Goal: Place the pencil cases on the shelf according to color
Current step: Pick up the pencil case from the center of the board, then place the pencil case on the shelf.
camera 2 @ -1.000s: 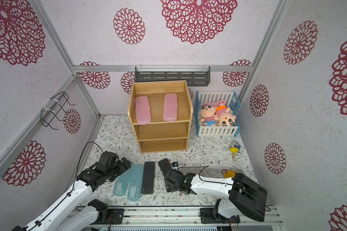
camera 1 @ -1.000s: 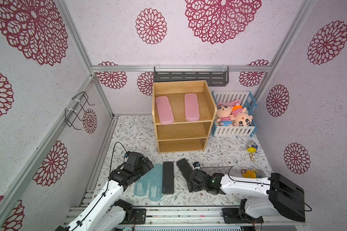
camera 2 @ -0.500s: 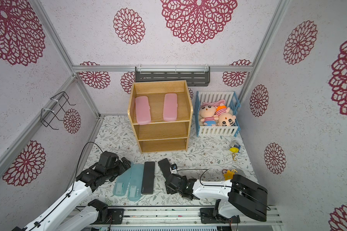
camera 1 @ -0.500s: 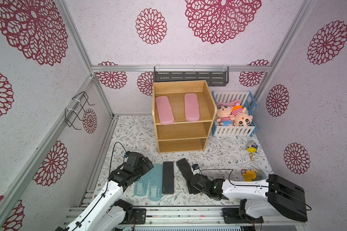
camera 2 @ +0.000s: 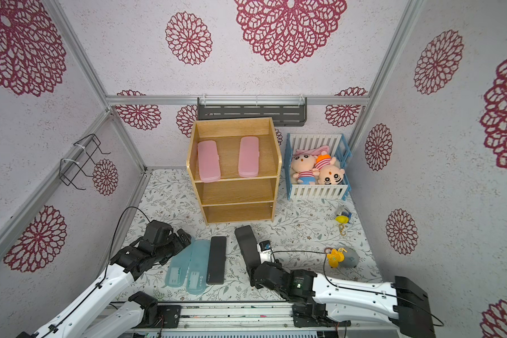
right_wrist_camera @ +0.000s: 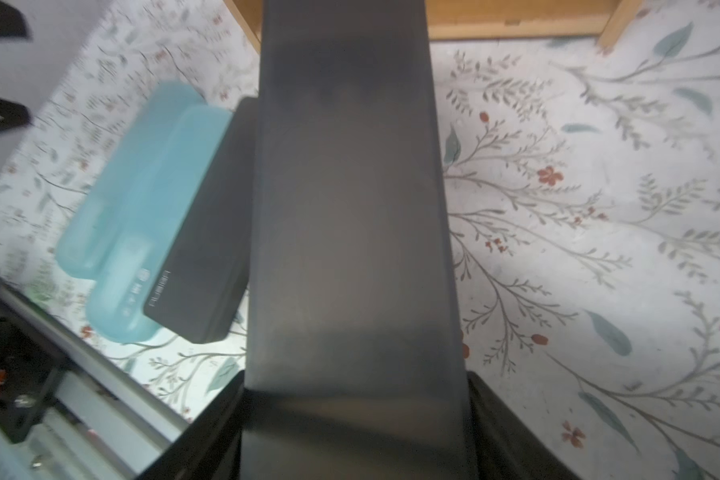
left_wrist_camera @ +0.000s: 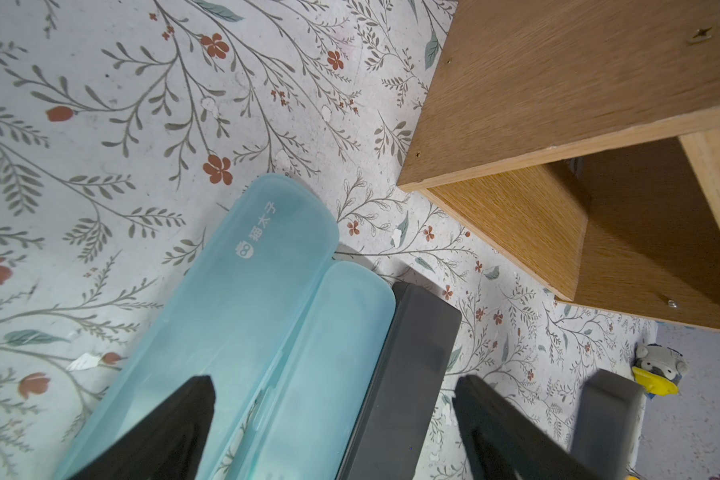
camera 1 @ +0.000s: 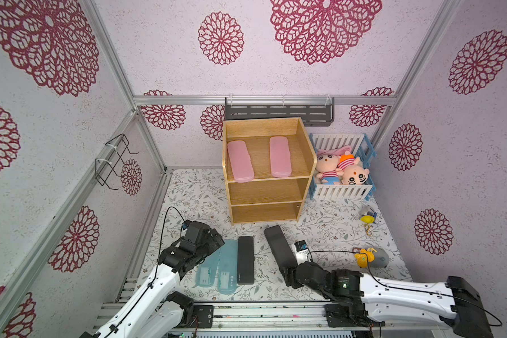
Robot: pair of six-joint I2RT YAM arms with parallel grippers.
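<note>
The shelf's middle level point(camera 1: 276, 193) is empty below the pink cases, so my right gripper will lift the second black case outward onto it next and let go.
The wooden shelf point(camera 1: 303, 152) stands at the back, with two pink pencil cases point(camera 1: 240, 161) point(camera 1: 280, 156) on its top tier. Two light blue cases point(camera 1: 217, 269) and a black one point(camera 1: 245, 259) lie side by side on the table in both top views. My left gripper point(left_wrist_camera: 333, 386) is open just above their far ends. My right gripper point(right_wrist_camera: 354, 415) is shut on the near end of a second black case point(right_wrist_camera: 350, 208), fingers pressed to both long sides. That case point(camera 1: 277, 247) points toward the shelf. It is off the table.
A white-and-blue crib point(camera 1: 341, 191) with plush toys sits right of the shelf. A grey slotted rack point(camera 1: 278, 111) hangs behind it and a wire rack point(camera 1: 114, 161) on the left wall. Small toys point(camera 1: 368, 216) point(camera 1: 369, 257) lie at the right.
The right gripper's jaws have closed from wide open onto the black case, and its arm has risen. The left arm has not moved.
</note>
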